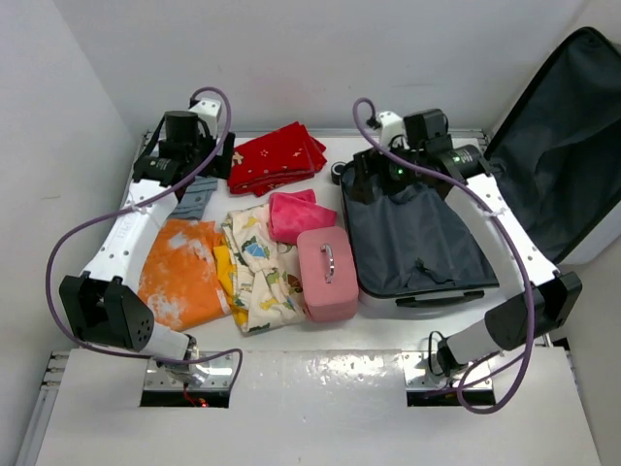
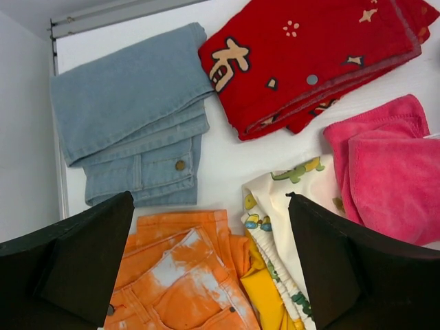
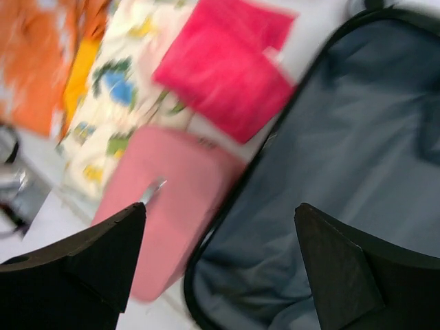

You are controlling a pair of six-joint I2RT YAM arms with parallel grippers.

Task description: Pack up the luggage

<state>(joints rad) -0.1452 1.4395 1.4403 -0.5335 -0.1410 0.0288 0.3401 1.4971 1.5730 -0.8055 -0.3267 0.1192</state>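
Note:
My right gripper moves down, back and to its left in the top view next, with open fingers on either side of the pink box's handle [image 1: 328, 262] [image 3: 152, 190].
The luggage [image 1: 417, 238] lies open on the right of the table, its dark grey lining up and its lid [image 1: 563, 136] leaning against the wall. My right gripper [image 1: 367, 180] is open and empty above the luggage's far left corner. In the blurred right wrist view the gripper [image 3: 220, 268] hangs over the lining [image 3: 344, 172] and the pink box [image 3: 172, 213]. My left gripper [image 1: 209, 167] is open and empty above the clothes. In its wrist view the gripper [image 2: 210, 261] is over the orange jeans [image 2: 179, 275], with blue jeans [image 2: 130, 117] beyond.
Left of the luggage lie a red cloth [image 1: 277, 160], a pink towel [image 1: 291, 214], a cartoon-print garment [image 1: 257, 262], orange jeans [image 1: 184, 272] and a pink box with a handle [image 1: 327, 272]. A small black object [image 1: 338, 173] sits near the luggage's far corner.

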